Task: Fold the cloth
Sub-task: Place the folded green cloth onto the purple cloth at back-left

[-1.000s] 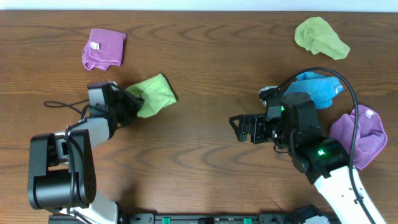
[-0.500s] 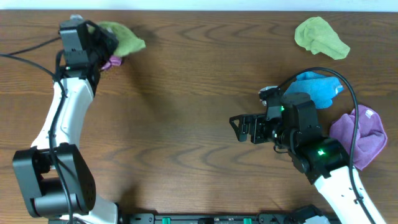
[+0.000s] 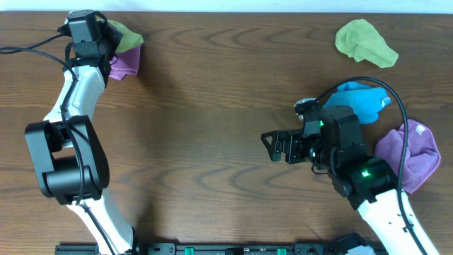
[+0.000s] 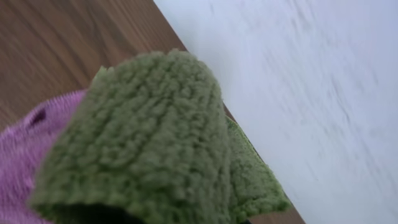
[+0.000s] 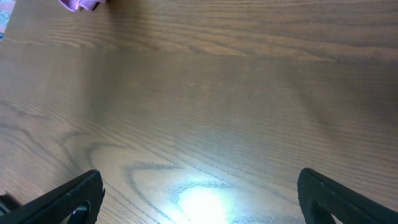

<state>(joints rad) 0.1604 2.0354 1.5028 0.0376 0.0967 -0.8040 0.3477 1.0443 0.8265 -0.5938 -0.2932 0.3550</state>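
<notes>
I will lower my left gripper toward the folded purple cloth [image 3: 126, 64] [image 4: 38, 144], which lies below it under the hanging green cloth, and let go of the green cloth on top.
My left gripper [image 3: 106, 37] is at the far left corner of the table, shut on a folded green cloth [image 3: 126, 35]. In the left wrist view the green cloth [image 4: 149, 137] covers the lower middle of the frame and hides the fingers. It hangs over a folded purple cloth [image 3: 126, 64], which also shows in the left wrist view [image 4: 25, 149]. My right gripper [image 3: 272, 147] is open and empty over bare table at mid right; its fingertips [image 5: 199, 199] frame bare wood.
A crumpled green cloth [image 3: 364, 41] lies at the far right. A blue cloth [image 3: 364, 100] and a purple cloth [image 3: 410, 152] lie beside the right arm. The table's far edge [image 4: 205, 68] runs just behind the left gripper.
My left gripper carried the green cloth from the table's left middle up to the far left corner, over the purple cloth. The right arm has not moved.
</notes>
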